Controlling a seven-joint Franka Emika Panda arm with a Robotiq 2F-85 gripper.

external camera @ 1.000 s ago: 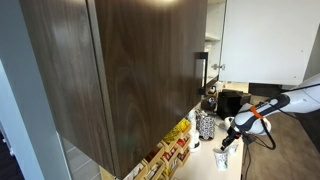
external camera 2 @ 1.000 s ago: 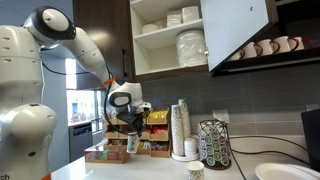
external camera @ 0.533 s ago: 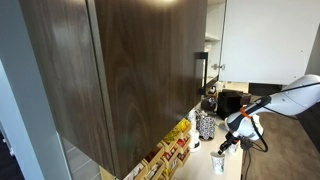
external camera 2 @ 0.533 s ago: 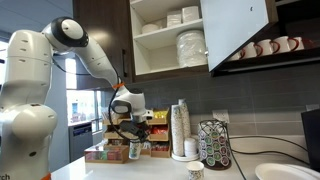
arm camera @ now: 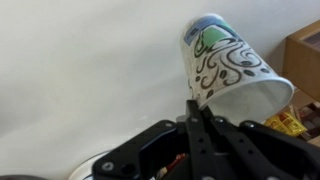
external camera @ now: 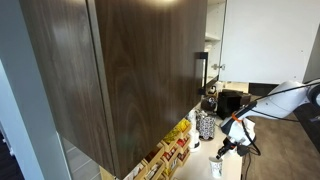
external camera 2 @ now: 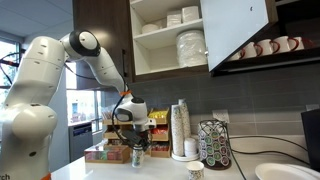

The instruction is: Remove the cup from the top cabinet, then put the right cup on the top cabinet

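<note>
The held cup is just above clear counter in front of the snack boxes. My gripper will go down slightly next, moving a little toward the other pale cup, and open.
My gripper is shut on the rim of a small white paper cup printed with dark swirls and a green patch. In both exterior views it holds this cup low, just above the counter and in front of the snack boxes. Another small pale cup stands on the counter further right. The top cabinet has dark wood-grain fronts and a black bar handle. Its door stands open on white shelves with stacked bowls and plates.
Snack boxes line the counter's back. A tall stack of paper cups and a pod carousel stand to the right. A white plate lies at the far right. Mugs stand on a dark shelf beyond the open cabinet door.
The arm has come down and shifted slightly sideways with the cup held, bringing it from above the boxes to just over the counter.
</note>
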